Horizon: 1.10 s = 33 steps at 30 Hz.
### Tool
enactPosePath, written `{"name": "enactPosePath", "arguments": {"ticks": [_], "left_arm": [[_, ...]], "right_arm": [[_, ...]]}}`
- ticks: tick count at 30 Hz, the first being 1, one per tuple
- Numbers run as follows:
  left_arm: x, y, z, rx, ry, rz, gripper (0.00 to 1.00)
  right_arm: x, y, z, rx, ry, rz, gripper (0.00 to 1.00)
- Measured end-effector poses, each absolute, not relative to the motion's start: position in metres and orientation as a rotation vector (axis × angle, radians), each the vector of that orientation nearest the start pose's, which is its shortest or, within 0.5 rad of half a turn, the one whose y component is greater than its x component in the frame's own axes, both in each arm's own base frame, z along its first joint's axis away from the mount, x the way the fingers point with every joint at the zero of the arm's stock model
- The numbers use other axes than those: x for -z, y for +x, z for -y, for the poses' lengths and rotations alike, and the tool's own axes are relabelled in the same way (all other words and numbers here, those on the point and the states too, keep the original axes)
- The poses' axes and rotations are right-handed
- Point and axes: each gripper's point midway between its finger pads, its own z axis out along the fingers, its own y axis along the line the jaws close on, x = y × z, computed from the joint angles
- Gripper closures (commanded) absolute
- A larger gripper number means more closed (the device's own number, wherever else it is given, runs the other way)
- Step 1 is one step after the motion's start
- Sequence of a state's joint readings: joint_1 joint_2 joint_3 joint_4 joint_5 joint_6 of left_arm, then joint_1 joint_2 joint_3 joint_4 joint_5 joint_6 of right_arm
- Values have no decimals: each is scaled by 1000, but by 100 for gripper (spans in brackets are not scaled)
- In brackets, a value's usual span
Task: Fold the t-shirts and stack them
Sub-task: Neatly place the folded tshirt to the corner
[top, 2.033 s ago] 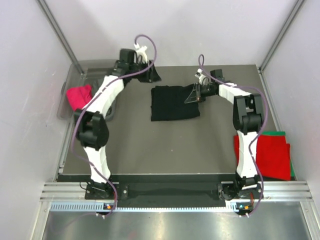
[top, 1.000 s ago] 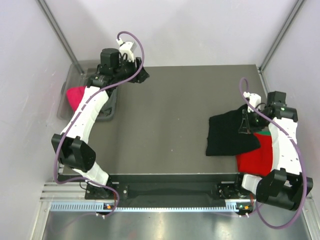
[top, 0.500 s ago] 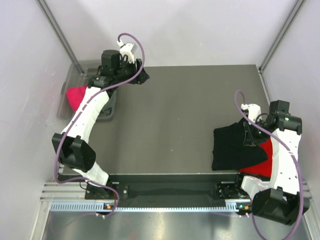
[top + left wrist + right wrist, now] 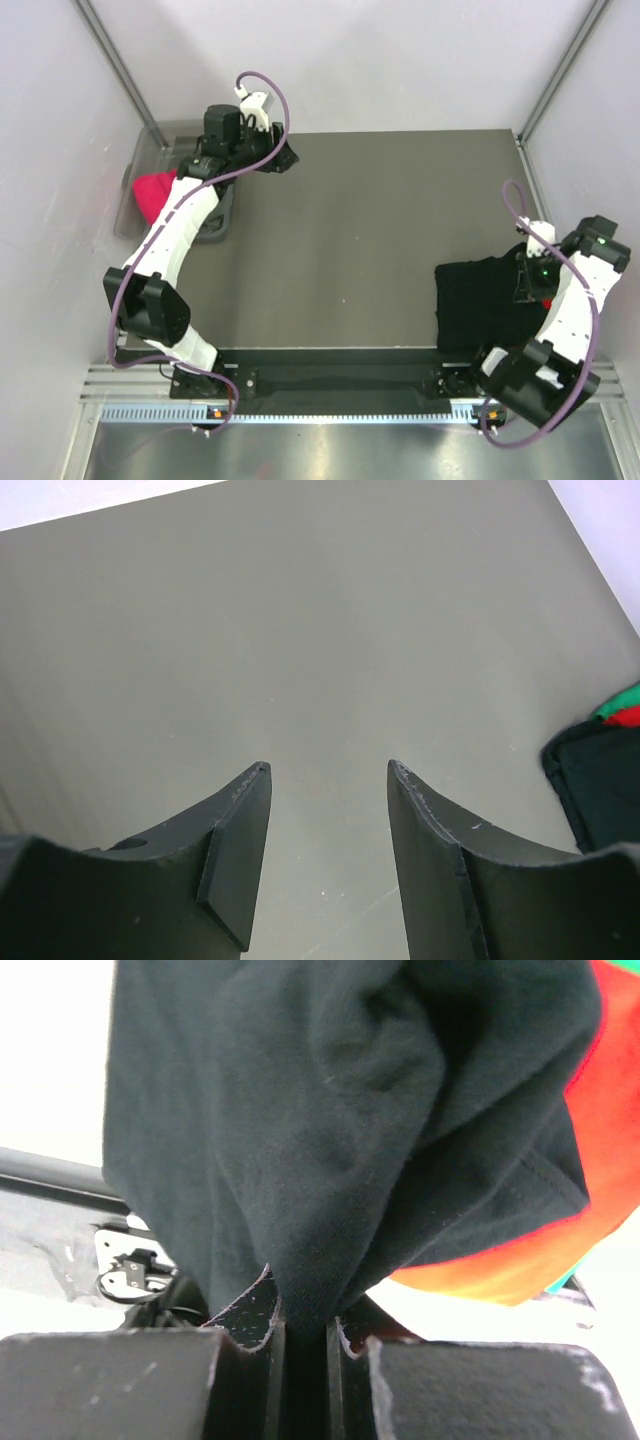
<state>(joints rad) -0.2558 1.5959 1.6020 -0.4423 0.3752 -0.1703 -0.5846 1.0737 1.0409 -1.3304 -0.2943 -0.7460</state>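
Red cloth (image 4: 590,1190) sticks out past the black t-shirt. So my right gripper needs to draw the black t-shirt's pinched fold toward the white wall, then open.
The folded black t-shirt (image 4: 482,302) lies at the table's near right, over the red t-shirt (image 4: 546,297), of which only a sliver shows. My right gripper (image 4: 524,284) is shut on the black shirt's right edge. In the right wrist view the black cloth (image 4: 300,1110) is pinched between the closed fingers (image 4: 252,1325), with red cloth (image 4: 590,1190) behind it. My left gripper (image 4: 283,158) hovers open at the far left of the table. Its wrist view shows the left gripper (image 4: 328,768) holding nothing above bare mat. A pink-red t-shirt (image 4: 154,190) sits in the tub.
A translucent grey plastic tub (image 4: 150,140) stands at the far left edge beside the left arm. In the left wrist view, the black shirt (image 4: 600,780) and a green and red edge (image 4: 625,705) show at the right. White walls close in both sides.
My right gripper has carried the black t-shirt from the table's middle to the near right, onto the red one, now nearly covered. The left arm swung left, then barely moved.
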Motion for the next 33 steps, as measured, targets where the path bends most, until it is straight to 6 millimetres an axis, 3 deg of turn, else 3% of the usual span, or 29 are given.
{"name": "enactPosePath", "arguments": {"ticks": [18, 23, 28, 33], "left_arm": [[-305, 435, 188, 656, 319, -1987, 46], [-302, 431, 187, 656, 319, -1991, 46], [-301, 428, 186, 659, 315, -1992, 46], [-303, 425, 185, 659, 315, -1986, 47]], "right_arm": [[-144, 130, 143, -184, -2, -2747, 100], [-140, 125, 155, -204, 55, -2740, 100], [-131, 126, 162, -239, 93, -2751, 100], [-113, 133, 183, -185, 141, -2755, 100]]}}
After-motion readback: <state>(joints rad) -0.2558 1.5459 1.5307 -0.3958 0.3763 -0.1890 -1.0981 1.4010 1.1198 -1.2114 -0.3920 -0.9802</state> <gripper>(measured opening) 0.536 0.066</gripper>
